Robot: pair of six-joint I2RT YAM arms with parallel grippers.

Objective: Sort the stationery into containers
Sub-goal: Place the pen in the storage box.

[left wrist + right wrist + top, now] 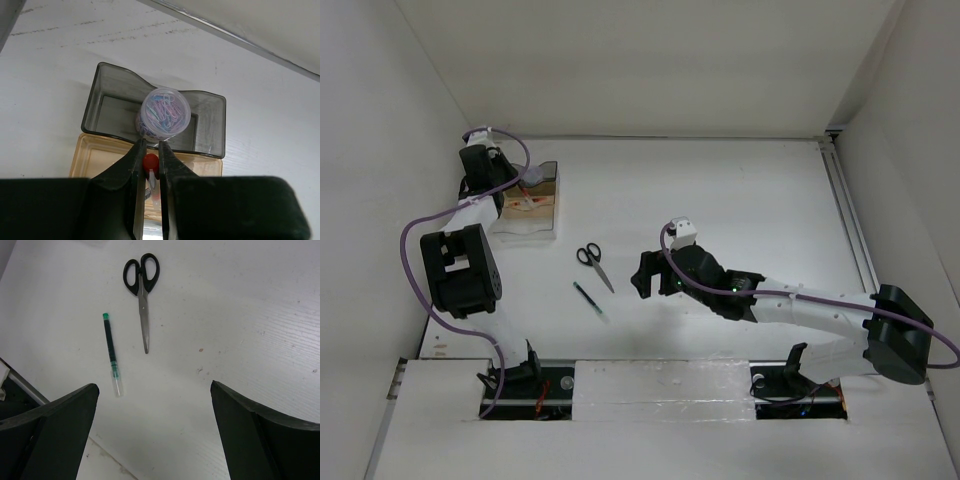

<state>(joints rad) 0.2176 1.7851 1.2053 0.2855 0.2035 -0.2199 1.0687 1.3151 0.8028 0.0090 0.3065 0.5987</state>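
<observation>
The left gripper should lower the hanging red pen toward the bottom of the brownish clear box (534,209) (95,155) and let go of it there, since the brownish clear box lies open below both.
My left gripper (151,146) is shut on the red pen (150,162) and holds it over the brownish clear box (95,155). The box also shows in the top view (542,222) at the far left, with the left gripper (510,190) above it. A round cylinder of paper clips (164,112) stands in a smoky grey box (210,125) just beyond. My right gripper (155,390) is open and empty above the table, and in the top view (646,276) it is right of the scissors. Black-handled scissors (142,287) (594,262) and a dark pen (111,347) (590,300) lie ahead of it.
White walls close in the table on the left, back and right. A metal rail (848,225) runs along the right side. The left arm's purple cable (415,270) loops at the left edge.
</observation>
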